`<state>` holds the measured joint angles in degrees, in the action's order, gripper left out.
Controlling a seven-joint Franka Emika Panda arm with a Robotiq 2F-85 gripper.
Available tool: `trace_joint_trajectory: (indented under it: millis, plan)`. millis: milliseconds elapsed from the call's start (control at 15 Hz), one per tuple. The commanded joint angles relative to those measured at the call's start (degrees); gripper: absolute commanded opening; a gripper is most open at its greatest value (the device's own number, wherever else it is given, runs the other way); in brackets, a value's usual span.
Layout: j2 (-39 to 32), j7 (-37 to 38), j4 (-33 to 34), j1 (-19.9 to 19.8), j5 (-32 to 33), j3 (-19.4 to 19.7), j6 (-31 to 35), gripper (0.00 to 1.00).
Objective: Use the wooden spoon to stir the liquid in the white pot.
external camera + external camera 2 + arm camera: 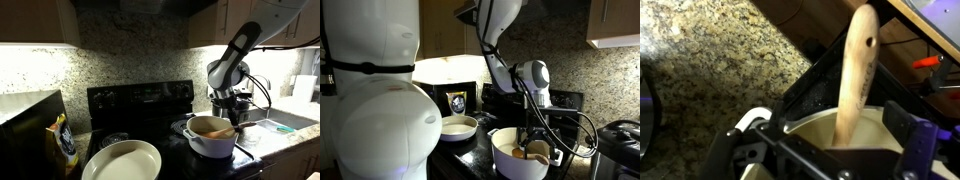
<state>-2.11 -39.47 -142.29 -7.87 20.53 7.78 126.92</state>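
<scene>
I should move my gripper along the spoon's light brown handle (854, 86) toward its upper end and close on it, because the handle is already between my open fingers.
The white pot (212, 140) (515, 158) stands on the black stove. The wooden spoon (222, 129) leans in the pot. In the wrist view its light brown handle (856, 75) rises out of the pot's rim (808, 122). My gripper (229, 104) (538, 137) (835, 132) hangs just above the pot, open. The spoon handle stands between the two dark fingers (902, 125), and neither finger presses on it. The spoon's bowl end is down in the pot.
A wide shallow cream bowl (122, 160) (458, 127) sits on the stove's other side. A printed bag (65, 143) stands beside it. A black-and-steel cooker (620, 145) is next to the pot. The stove's back panel (140, 98) and a granite wall are behind.
</scene>
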Motion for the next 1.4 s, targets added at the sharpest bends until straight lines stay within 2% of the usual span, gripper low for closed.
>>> trace_joint_trajectory:
  millis: [0,267,333,467,1133,1333]
  plan:
    - [5.5,-1.8,-5.4,-1.2,-2.0,1.0,4.3,1.00]
    - [7.5,-1.4,-5.4,-1.0,-1.3,2.1,3.4,0.98]
    - [7.7,-1.6,-5.0,-0.9,-1.1,2.3,3.2,0.73]
    - [8.3,-1.5,-4.7,-0.7,-0.8,2.3,2.7,0.71]
    - [8.2,-6.2,-4.8,-0.7,0.2,2.6,0.2,0.06]
    - [9.2,-5.4,-5.5,-0.6,1.6,2.4,-0.1,0.09]
